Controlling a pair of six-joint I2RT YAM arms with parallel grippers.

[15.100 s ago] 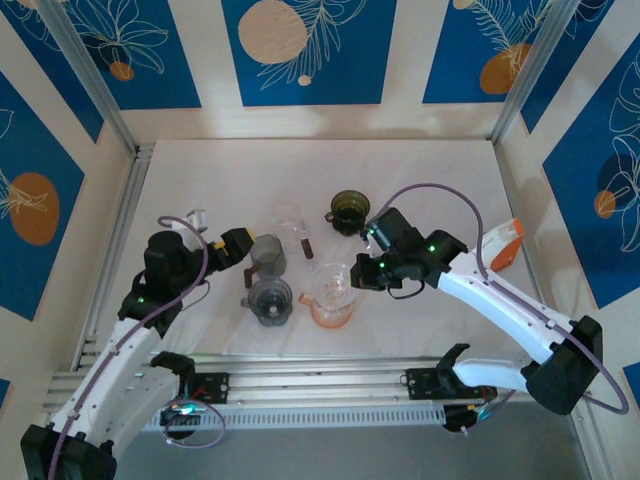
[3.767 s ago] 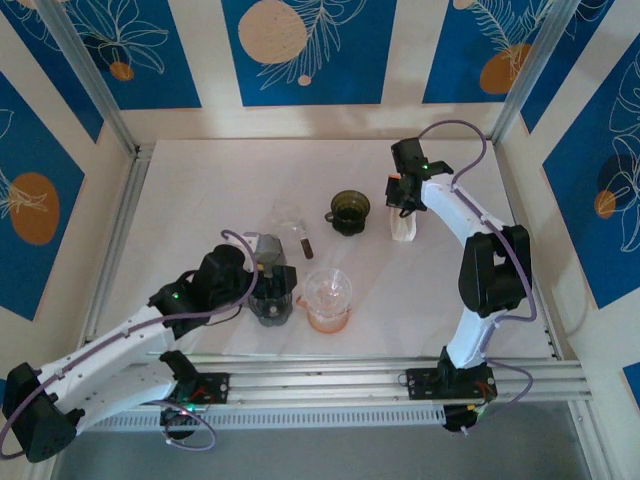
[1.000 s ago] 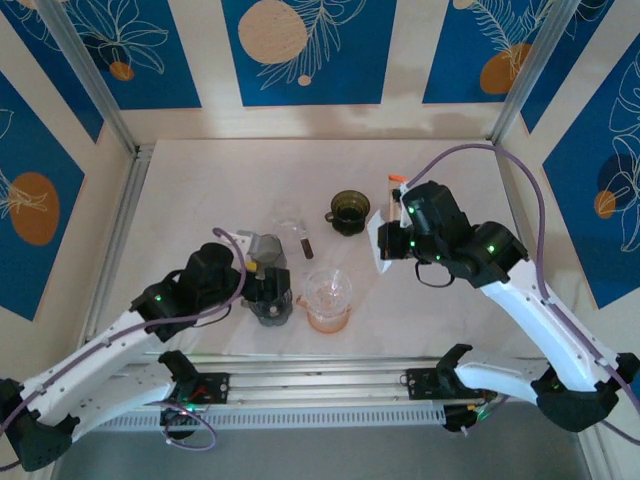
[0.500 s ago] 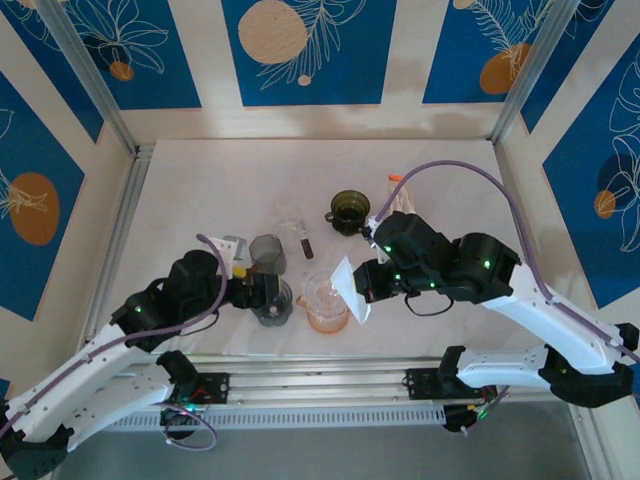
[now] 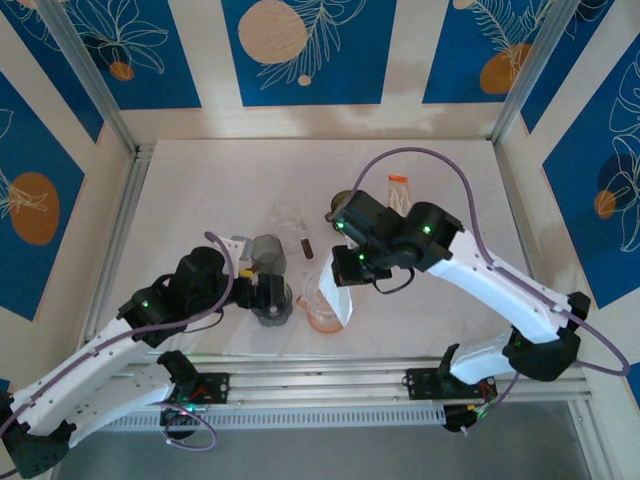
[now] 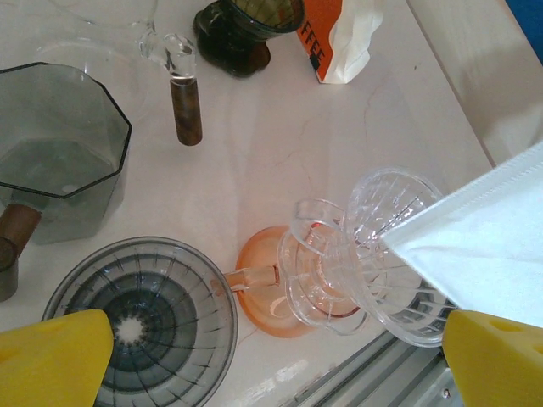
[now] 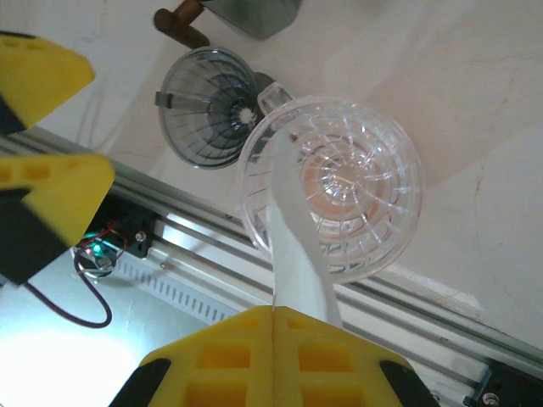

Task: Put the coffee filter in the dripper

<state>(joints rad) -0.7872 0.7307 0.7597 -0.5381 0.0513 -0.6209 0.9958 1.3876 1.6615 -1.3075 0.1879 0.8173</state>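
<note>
Only the corner of the filter hangs over the dripper's rim, so the robot's right gripper should next move toward the grey dripper, over the clear glass dripper's opening (image 5: 319, 303) (image 7: 341, 182), and release the filter there.
My right gripper (image 7: 273, 318) is shut on the edge of a white paper coffee filter (image 7: 297, 254). It holds the filter just above the clear glass dripper (image 7: 339, 186), and the filter's free corner reaches over the dripper's near rim. The dripper (image 6: 382, 254) stands on an orange glass base (image 6: 271, 301), and the filter (image 6: 484, 246) comes in from the right. From above, the filter (image 5: 335, 290) hangs under the right gripper (image 5: 350, 270) and covers most of the dripper. My left gripper (image 5: 262, 292) is open beside a grey dripper (image 6: 140, 326), its jaws wide with nothing between them.
A grey pitcher (image 6: 55, 153), a clear glass pot with a brown handle (image 6: 182, 102), a dark green cup (image 6: 246, 25) and an orange-and-white filter pack (image 6: 339, 38) stand behind the drippers. The table's metal rail (image 5: 330, 375) runs close in front.
The right arm has swung left and toward the near edge, carrying the filter from beside the dripper to over it. The left arm has moved over to the grey dripper.
</note>
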